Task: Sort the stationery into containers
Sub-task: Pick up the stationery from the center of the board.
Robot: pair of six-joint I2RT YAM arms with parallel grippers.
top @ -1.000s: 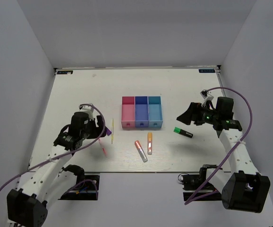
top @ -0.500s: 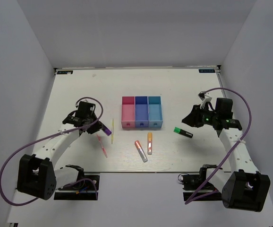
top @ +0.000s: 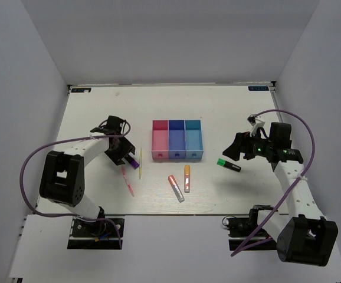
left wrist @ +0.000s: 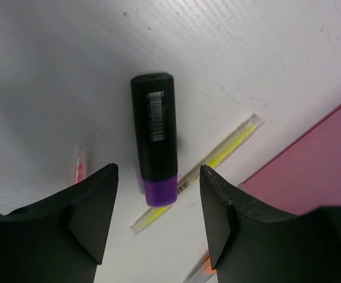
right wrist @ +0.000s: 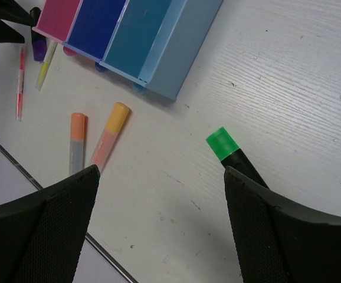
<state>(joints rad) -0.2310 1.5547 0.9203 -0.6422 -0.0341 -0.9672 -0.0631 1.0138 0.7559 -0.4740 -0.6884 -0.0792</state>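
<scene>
I need to lower my left gripper next over the marker's black body (top: 131, 160) (left wrist: 155, 130) and close across its width, because the marker lies lengthwise in line with the gap between my fingers.
My left gripper (top: 125, 157) is open, low over the table, with a black marker with a purple end (left wrist: 154, 135) lying just ahead of its fingertips (left wrist: 97, 200). A thin yellow pen (left wrist: 217, 158) lies against the marker, and a thin pink pen (top: 127, 181) lies near it. My right gripper (top: 232, 151) is open and empty, above a green and black marker (right wrist: 223, 144). An orange marker (top: 187, 177) and a red marker with a grey end (top: 176, 188) lie in front of the joined pink (top: 160, 140), dark blue (top: 176, 140) and teal (top: 193, 140) bins.
White walls close in the table's left, far and right sides. The table's near edge (right wrist: 58, 203) runs just in front of the orange and red markers. The pink bin's wall (left wrist: 312, 165) stands close to the right of my left gripper.
My left arm has swung its elbow to the back and right and brought the gripper right, down over the black marker. My right gripper has shifted slightly. The pens and bins have not moved.
</scene>
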